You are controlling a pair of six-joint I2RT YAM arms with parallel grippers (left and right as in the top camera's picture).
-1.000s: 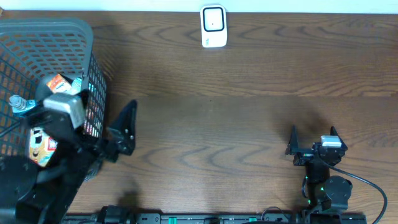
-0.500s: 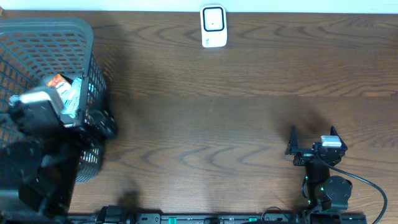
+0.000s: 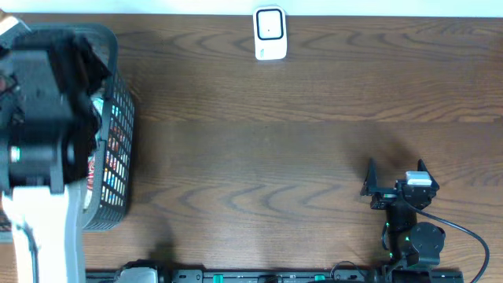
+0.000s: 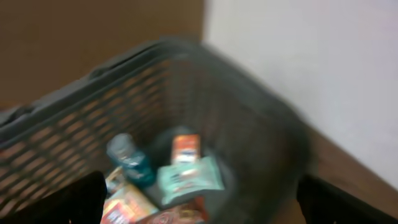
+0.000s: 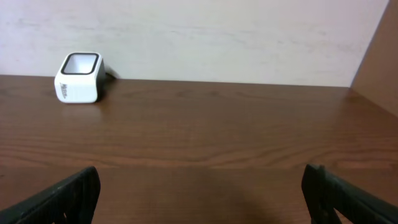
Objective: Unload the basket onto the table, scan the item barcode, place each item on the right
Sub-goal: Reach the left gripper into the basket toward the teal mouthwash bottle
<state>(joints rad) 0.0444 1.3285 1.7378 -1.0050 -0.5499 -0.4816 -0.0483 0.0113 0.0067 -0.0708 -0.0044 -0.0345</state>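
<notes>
The bottle is below the basket's rim. My left gripper should next turn and go down into the basket (image 4: 93, 124) onto the pale end of the teal-labelled bottle (image 4: 122, 147).
Several items lie in the grey mesh basket (image 4: 93, 124): a bottle with a teal label (image 4: 127, 158), a pale green packet (image 4: 186, 177), a small orange box (image 4: 185, 148) and an orange-yellow bag (image 4: 127, 205). The left wrist view is blurred and no barcode can be made out. My left gripper (image 4: 205, 211) hangs open above these items, holding nothing. From overhead the left arm (image 3: 43, 118) covers most of the basket (image 3: 118, 149). The white scanner (image 3: 269, 33) stands at the table's far edge. My right gripper (image 3: 395, 174) rests open and empty at the front right.
The scanner (image 5: 79, 78) shows far left in the right wrist view, with bare brown table between it and the right gripper (image 5: 202, 199). A pale wall runs behind the table. The basket stands at the table's left edge.
The left arm has swung from beside the basket's front right corner to above the basket, its camera now looking in. The right arm has not moved.
</notes>
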